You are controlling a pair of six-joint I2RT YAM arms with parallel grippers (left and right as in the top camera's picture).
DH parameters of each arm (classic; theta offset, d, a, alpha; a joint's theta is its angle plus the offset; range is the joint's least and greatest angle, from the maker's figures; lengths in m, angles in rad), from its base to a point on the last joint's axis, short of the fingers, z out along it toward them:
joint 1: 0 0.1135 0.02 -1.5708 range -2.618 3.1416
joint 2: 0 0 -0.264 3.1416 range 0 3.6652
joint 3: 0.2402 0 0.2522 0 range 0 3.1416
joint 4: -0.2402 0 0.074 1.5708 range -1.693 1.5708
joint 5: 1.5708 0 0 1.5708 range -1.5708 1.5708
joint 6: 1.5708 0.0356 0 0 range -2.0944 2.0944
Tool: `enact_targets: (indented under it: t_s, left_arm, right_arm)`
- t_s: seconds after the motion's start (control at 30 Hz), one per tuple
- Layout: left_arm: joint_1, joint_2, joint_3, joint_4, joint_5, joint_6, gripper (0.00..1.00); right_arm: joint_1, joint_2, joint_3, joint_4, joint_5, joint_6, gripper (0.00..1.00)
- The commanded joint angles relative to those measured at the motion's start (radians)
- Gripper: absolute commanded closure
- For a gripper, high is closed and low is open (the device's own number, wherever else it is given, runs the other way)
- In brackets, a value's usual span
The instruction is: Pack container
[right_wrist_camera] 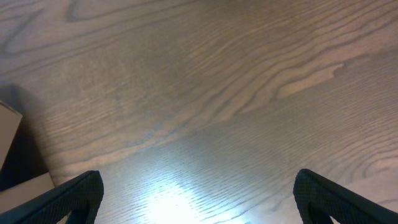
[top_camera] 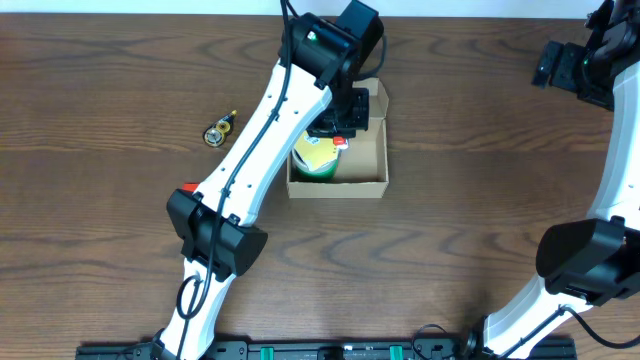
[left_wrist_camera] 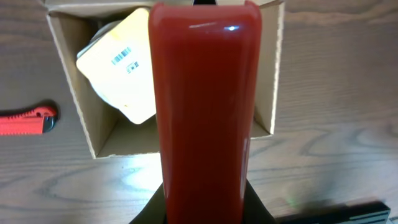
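Observation:
My left gripper lowers next, shifting to the right in the overhead view, and releases, since the container's empty bottom lies below it on that side.
The brown cardboard container [top_camera: 372, 150] stands open at the table's middle, its flap at the far side. It also shows in the left wrist view [left_wrist_camera: 71, 93]. A cream-yellow notepad with a barcode [left_wrist_camera: 121, 68] lies inside it, also seen from overhead [top_camera: 313, 160]. My left gripper [top_camera: 338, 125] hangs over the container. In the left wrist view this gripper [left_wrist_camera: 205, 214] is shut on a long red object [left_wrist_camera: 205, 93] held above the opening. My right gripper [right_wrist_camera: 208, 202] is open and empty over bare table, far right at the back [top_camera: 560, 62].
A red utility knife [left_wrist_camera: 25, 121] lies on the table beside the container. A small yellow and black item [top_camera: 218, 130] lies to the left of the container. A corner of cardboard [right_wrist_camera: 7, 134] shows at the left edge of the right wrist view.

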Motion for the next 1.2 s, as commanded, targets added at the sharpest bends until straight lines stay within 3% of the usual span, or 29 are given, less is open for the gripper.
enact_targets:
  t_s: [0.0,0.43,1.17]
  left_arm:
    - [-0.017,-0.015,-0.052,-0.041,-0.031,-0.053,0.94]
    - [-0.074,0.009,-0.193,0.094,-0.053,-0.087,0.94]
    - [-0.100,0.151,-0.198,0.204,0.019,-0.074,0.94]
  right_arm:
    - [-0.009,0.009,0.001,-0.001,-0.011,0.016,0.01]
    - [-0.009,0.009,0.001,-0.002,-0.022,0.016,0.01]
    - [-0.005,0.009,0.001,-0.001,-0.041,0.016,0.02]
